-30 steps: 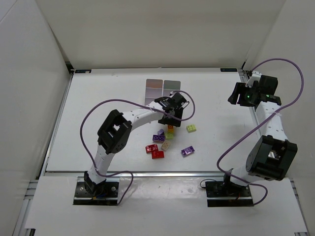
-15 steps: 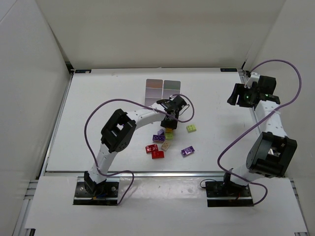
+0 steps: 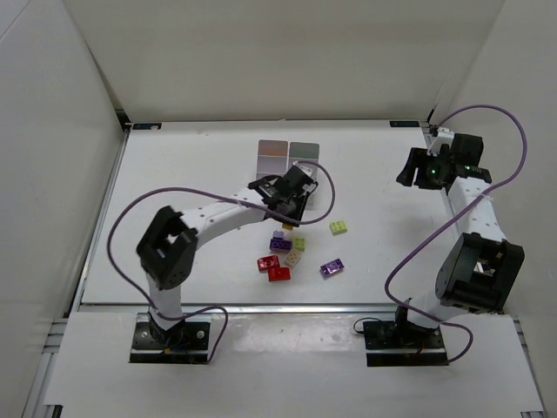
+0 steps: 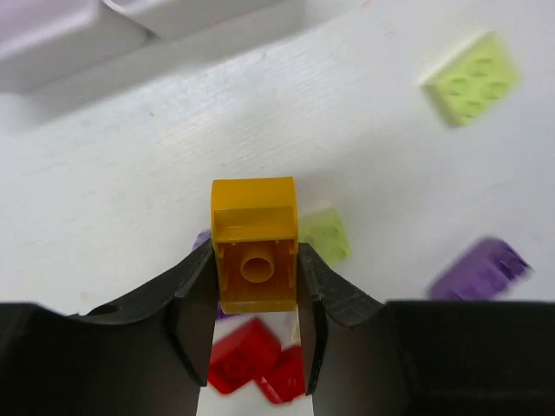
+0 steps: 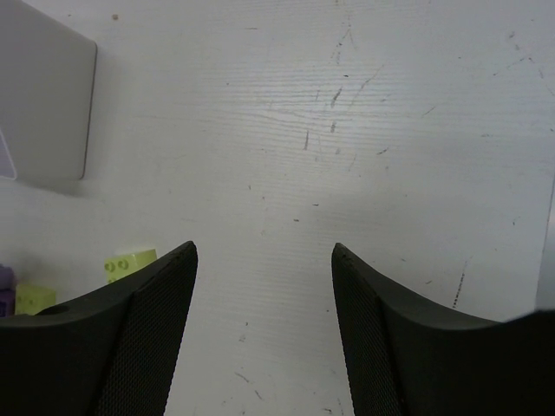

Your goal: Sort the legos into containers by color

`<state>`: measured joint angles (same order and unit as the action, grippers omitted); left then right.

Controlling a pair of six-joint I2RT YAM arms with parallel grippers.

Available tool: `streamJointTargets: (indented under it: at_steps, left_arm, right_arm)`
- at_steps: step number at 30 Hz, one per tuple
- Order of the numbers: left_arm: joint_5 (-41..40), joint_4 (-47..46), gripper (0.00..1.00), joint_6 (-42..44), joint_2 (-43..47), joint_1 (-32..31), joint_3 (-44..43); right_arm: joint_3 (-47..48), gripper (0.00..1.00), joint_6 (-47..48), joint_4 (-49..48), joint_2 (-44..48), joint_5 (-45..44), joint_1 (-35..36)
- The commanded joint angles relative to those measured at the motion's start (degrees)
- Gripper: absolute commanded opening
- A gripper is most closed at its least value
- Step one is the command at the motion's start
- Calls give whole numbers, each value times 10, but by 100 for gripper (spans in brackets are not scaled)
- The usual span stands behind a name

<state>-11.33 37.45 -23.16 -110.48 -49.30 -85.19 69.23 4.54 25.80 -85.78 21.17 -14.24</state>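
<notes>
I will next carry the matching yellow-orange brick outward with my left gripper, past the nearer sections of the containers. I will let go of it in the orange-tinted far section [image 3: 272, 148], which is outward of my gripper.
My left gripper [image 3: 287, 195] is shut on a yellow-orange brick [image 4: 253, 243] and holds it above the table, just in front of the white containers [image 3: 288, 155]. Their edge shows at the top left of the left wrist view [image 4: 78, 35]. Below it lie loose legos: two red [image 3: 273, 267], a tan one [image 3: 293, 258], lime [image 3: 298, 243], purple [image 3: 280, 245], another purple [image 3: 331, 267] and a lime one [image 3: 338, 227]. My right gripper [image 3: 407, 171] is open and empty at the far right, above bare table [image 5: 263, 251].
The left arm's purple cable [image 3: 174, 196] loops over the table's left half. White walls enclose the table on three sides. In the right wrist view a container corner [image 5: 43, 113] and a lime brick [image 5: 130, 263] show at the left.
My left gripper rose from the pile with the yellow-orange brick and moved back-left toward the containers. The right gripper shifted slightly.
</notes>
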Motion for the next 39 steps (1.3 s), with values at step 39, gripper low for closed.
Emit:
streamJointTargets:
  at_steps: [39]
  left_arm:
    - [9,-106,15,670,-77,176,-263]
  right_arm:
    - [27,68,4,-11,14,16,26]
